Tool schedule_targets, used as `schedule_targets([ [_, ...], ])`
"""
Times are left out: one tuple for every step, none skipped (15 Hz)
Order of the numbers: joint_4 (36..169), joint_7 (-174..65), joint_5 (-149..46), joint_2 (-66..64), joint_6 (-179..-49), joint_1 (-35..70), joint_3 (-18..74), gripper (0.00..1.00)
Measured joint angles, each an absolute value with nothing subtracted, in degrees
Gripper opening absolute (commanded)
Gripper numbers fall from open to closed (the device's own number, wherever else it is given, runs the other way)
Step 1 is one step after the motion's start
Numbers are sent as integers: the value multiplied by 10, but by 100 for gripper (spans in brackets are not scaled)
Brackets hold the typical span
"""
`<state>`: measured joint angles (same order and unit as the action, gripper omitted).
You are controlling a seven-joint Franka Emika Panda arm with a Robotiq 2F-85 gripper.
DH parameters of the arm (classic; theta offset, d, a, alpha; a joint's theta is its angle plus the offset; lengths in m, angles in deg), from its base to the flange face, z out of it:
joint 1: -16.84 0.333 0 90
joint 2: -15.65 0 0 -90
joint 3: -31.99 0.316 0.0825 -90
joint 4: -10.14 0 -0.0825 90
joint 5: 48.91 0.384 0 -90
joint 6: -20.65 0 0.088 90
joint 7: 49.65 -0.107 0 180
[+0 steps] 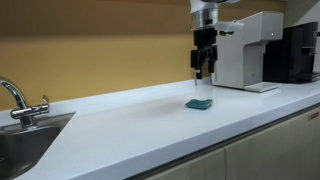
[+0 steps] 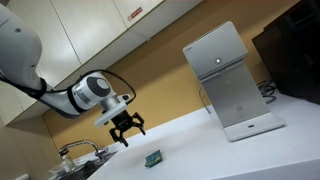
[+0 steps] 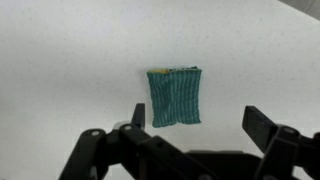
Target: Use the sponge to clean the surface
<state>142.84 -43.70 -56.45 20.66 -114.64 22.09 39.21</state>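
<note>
My gripper is going to move toward the sponge next and go down to its middle [image 1: 199,104].
The teal-green sponge [image 1: 199,104] lies flat on the white countertop [image 1: 140,125]. It also shows in an exterior view [image 2: 153,159] and in the wrist view [image 3: 174,96]. My gripper [image 1: 201,72] hangs above the sponge, clear of it, with its fingers spread wide and nothing between them. In an exterior view the gripper [image 2: 128,135] is up and to the left of the sponge. In the wrist view the two black fingers [image 3: 195,122] frame the lower edge of the sponge.
A white appliance [image 1: 245,50] stands on the countertop behind the sponge, with a black machine [image 1: 295,52] beside it. A steel sink [image 1: 25,140] with a tap [image 1: 18,100] is at the other end. Cabinets [image 2: 90,30] hang overhead.
</note>
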Motion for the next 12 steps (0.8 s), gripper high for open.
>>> schedule_targets([
  [1409, -439, -572, 184, -1148, 221, 392, 100],
  [1390, -440, -578, 163, -1148, 221, 392, 100],
  [1372, -440, -581, 144, -1147, 221, 390, 100],
  [1357, -440, -582, 126, -1146, 221, 389, 100],
  [1342, -440, -582, 109, -1145, 220, 387, 100],
  [1329, -440, -582, 93, -1143, 220, 384, 100],
  [1318, -440, -582, 79, -1139, 220, 382, 100],
  [1308, -439, -582, 66, -1134, 220, 379, 100],
  [1300, -437, -582, 54, -1130, 220, 376, 100],
  [1293, -436, -582, 43, -1125, 220, 374, 100],
  [1287, -433, -581, 33, -1120, 218, 372, 100],
  [1282, -430, -581, 23, -1115, 217, 370, 100],
])
